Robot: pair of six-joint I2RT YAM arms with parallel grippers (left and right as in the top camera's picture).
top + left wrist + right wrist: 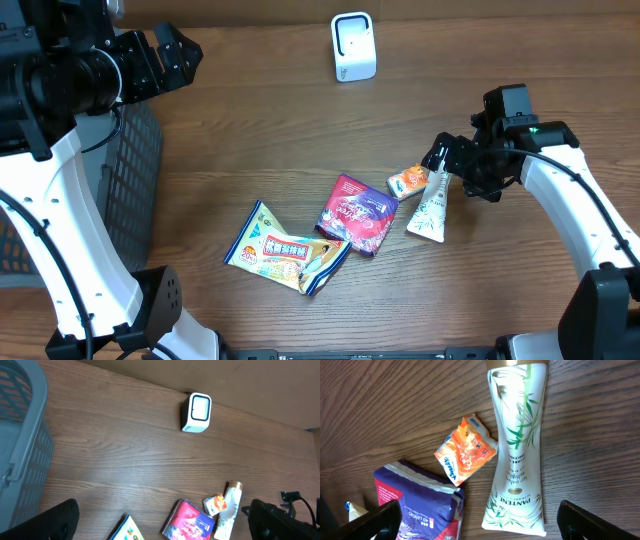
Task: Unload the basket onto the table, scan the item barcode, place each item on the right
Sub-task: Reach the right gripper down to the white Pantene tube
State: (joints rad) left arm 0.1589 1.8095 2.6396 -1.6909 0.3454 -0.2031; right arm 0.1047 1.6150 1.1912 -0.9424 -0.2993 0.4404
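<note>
I will next lower my right gripper, with its fingers open, around the tube's narrow white upper body (437, 186) (519, 435) below it, because the slim part fits between the fingers there.
The white barcode scanner (353, 46) (196, 412) stands upright at the back of the table. Four items lie mid-table: a yellow snack packet (285, 250), a purple and red pack (357, 213) (417, 502), a small orange packet (408, 181) (465, 450) and a white Pantene tube (432, 205) (517, 445). My right gripper (441, 160) (485, 525) hovers open just above the tube's gold-capped end, holding nothing. My left gripper (176, 56) (161, 527) is open and empty, high at the back left near the basket, far from the items.
A grey mesh basket (135, 180) (22, 445) stands along the left edge of the wooden table. In the left wrist view the right arm (287, 517) shows dark beside the tube (230, 510).
</note>
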